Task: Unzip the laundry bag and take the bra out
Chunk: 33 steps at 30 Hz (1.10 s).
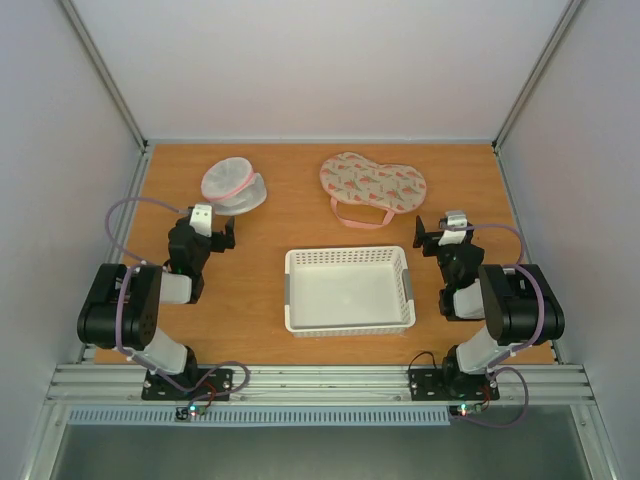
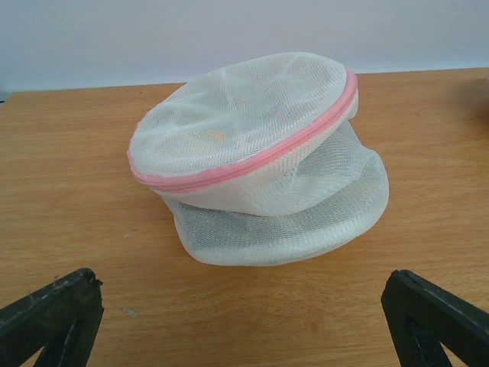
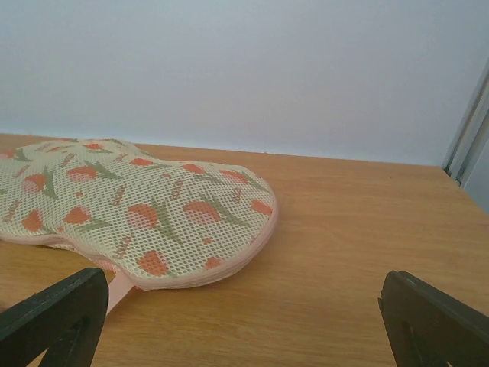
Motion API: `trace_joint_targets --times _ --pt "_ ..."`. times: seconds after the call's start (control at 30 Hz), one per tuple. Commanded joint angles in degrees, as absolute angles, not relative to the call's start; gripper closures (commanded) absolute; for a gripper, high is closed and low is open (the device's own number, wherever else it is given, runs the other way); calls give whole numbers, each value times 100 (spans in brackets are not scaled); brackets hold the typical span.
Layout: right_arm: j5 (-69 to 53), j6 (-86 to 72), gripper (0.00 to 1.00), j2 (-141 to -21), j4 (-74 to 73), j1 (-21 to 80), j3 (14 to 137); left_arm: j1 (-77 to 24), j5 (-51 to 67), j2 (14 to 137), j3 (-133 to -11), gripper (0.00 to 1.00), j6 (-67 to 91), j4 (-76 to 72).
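The bag's nearest rounded end borders bare tabletop, so my right gripper moves outward next, turns toward the bag and lowers onto that end's pink trim (image 1: pixel 425 191) (image 3: pixel 270 228).
The laundry bag (image 1: pixel 372 181), peanut-shaped, cream with pink-and-green print and pink trim, lies closed at the back centre-right; its pink loop strap (image 1: pixel 362 217) trails toward me. It fills the left of the right wrist view (image 3: pixel 137 210). The bra is hidden. My right gripper (image 1: pixel 444 236) is open and empty, to the right of and nearer than the bag. My left gripper (image 1: pixel 212 230) is open and empty, just in front of the round white mesh pouch (image 1: pixel 234 186). The black fingertips (image 3: pixel 53 313) show at the bottom corners of the right wrist view.
A white basket (image 1: pixel 349 289) stands at the table's centre between the arms. The round mesh pouch with a pink rim (image 2: pixel 260 157) sits close ahead in the left wrist view. Grey walls enclose the table on three sides.
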<state>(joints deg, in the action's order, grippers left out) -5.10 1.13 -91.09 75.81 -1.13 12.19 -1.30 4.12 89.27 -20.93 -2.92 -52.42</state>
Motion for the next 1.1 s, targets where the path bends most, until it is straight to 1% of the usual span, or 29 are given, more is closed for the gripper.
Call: trace_joint_targets --times 0.0,0.1,0.17,0.23,0.3,0.4,0.43,0.5,0.53,0.6,0.67,0.73,0.9,1.07 --pt "-426 176 2 -9109 7832 -96 1292 -103 288 8965 -2215 1 -244 -5408" --pt "-231 87 2 -9024 7712 -103 1364 -105 286 8969 -2206 1 -245 -5407" --pt "-25 12 2 -8729 7084 -111 1628 -105 282 8970 -2206 1 -246 -5414" --pt "394 -218 1 -8441 5529 -116 2240 -105 303 8967 -2206 1 -236 -5414" --pt "717 -405 1 -8331 4273 -143 2998 -105 367 8827 -2261 1 -260 -5220" --pt "830 -769 1 -8399 2781 -244 4079 -105 251 8582 -2967 1 -231 -3630" --pt "793 -924 2 -8480 2476 -279 4343 -105 165 8590 -3378 1 -198 -2890" --pt "634 -1224 2 -8684 1933 -315 4837 -97 457 8594 -4281 1 -265 -1492" --pt "571 -1329 2 -8816 1697 -316 5071 -99 528 8559 -4523 1 -580 -1064" --pt "393 -1479 4 -9119 1331 -316 5470 -72 291 8394 -4816 1 -864 -648" --pt "302 -1650 5 -9427 1047 -316 5781 -70 -31 8385 -5279 1 -1147 148" --pt "176 -1843 5 -9800 805 -332 6108 179 -273 8383 -5665 1 -1338 808" --pt "-807 -2231 10 -10641 538 -352 6782 229 -391 8295 -6524 1 -1915 2511" --pt "-1064 -2604 9 -11252 467 -352 7203 230 -321 8120 -7372 1 -2436 3911"
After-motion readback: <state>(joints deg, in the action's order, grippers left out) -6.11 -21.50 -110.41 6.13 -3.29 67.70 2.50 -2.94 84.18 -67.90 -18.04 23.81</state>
